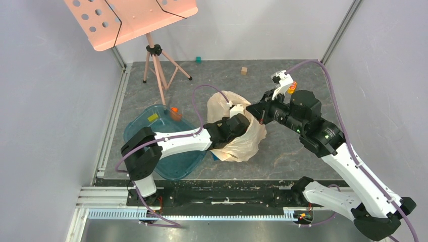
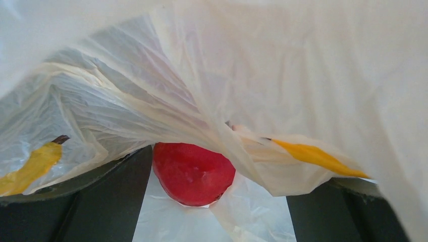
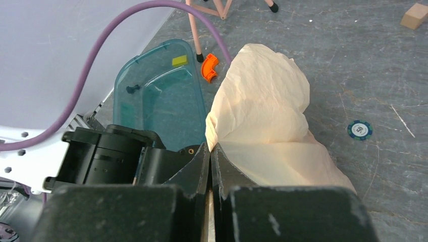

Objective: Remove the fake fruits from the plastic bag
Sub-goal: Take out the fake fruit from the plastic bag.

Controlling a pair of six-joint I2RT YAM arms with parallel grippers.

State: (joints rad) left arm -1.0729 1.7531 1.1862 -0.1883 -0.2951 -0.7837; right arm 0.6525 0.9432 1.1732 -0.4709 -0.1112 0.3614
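I should next move my left gripper down deeper into the bag (image 2: pixel 282 75) and close it on the half-covered red apple (image 2: pixel 194 175), as the apple is below it, between its open fingers.
The peach-beige plastic bag (image 1: pixel 241 141) lies crumpled at mid-table. My left gripper (image 1: pixel 241 124) reaches into its mouth. In the left wrist view the left gripper (image 2: pixel 222 176) is open, its dark fingers (image 2: pixel 101 201) wide apart under the film. One glossy red apple (image 2: pixel 194 171) sits just ahead between them, close to the left finger and half covered by a fold of the bag (image 2: pixel 282 75). My right gripper (image 3: pixel 210 148) is shut on the edge of the bag (image 3: pixel 267 116) and holds it up; it shows in the top view (image 1: pixel 256 108) too. The other apple and the grapes are hidden.
A teal translucent tray (image 1: pixel 174 169) lies left of the bag, holding a small yellow piece (image 1: pixel 153 117). An orange toy (image 1: pixel 174 110) sits at its far rim. A music stand (image 1: pixel 131 20) stands at the back left. A teal block (image 1: pixel 198 59), a wooden block (image 1: pixel 244 70) and a round token (image 3: pixel 360 130) lie on the table.
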